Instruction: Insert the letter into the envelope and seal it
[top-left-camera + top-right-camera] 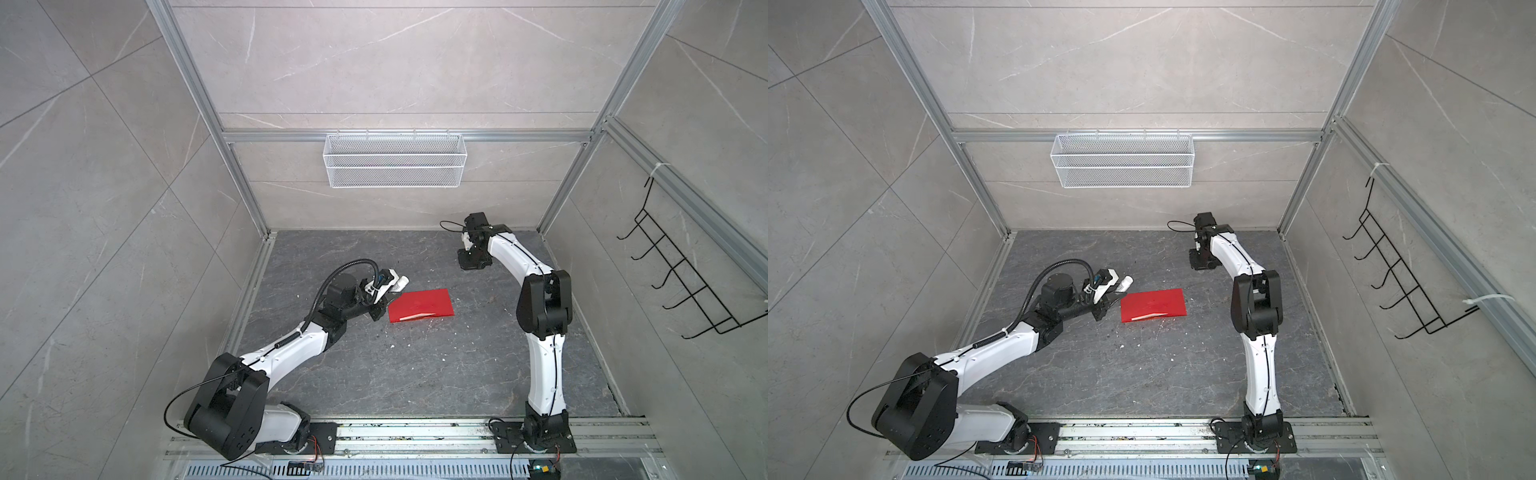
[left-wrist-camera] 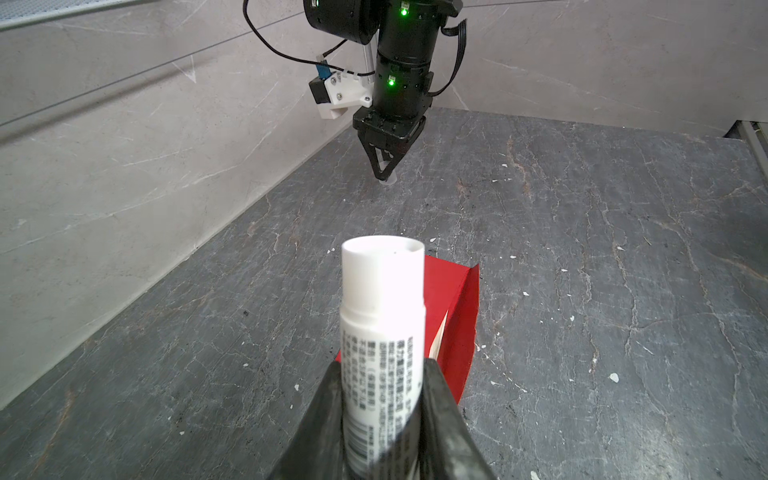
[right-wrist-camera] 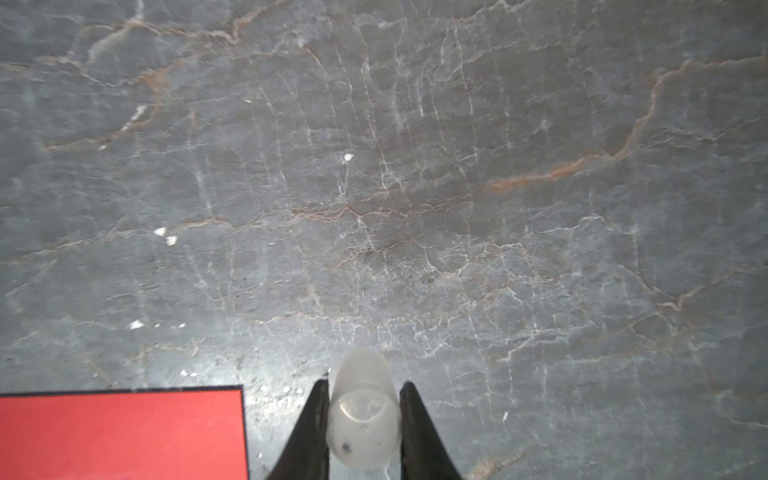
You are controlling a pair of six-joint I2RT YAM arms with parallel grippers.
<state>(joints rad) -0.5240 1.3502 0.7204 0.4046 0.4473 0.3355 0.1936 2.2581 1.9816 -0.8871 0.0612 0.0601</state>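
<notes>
I need to lower my right gripper next and release the translucent cap [image 3: 363, 415] on the clear, bare tabletop beside the red envelope.
The red envelope [image 1: 419, 305] [image 1: 1152, 305] lies flat mid-table, and a corner of it shows in the right wrist view [image 3: 120, 432]. A thin cream strip [image 2: 439, 338] shows along its flap; I cannot tell if that is the letter, which is otherwise hidden. My left gripper [image 1: 390, 291] [image 1: 1121, 291] [image 2: 382, 370] hovers at the envelope's left end, shut on a white glue stick [image 2: 382, 299] with its cap off. My right gripper [image 1: 469, 259] [image 1: 1200, 259] [image 3: 365, 386] points down at the back right, shut on the translucent cap [image 3: 363, 415], close over the table.
A white wire basket [image 1: 395, 160] hangs on the back wall and a black hook rack [image 1: 685, 282] on the right wall. Small white specks [image 1: 444, 356] dot the dark marble table. An aluminium rail [image 1: 415, 432] runs along the front edge.
</notes>
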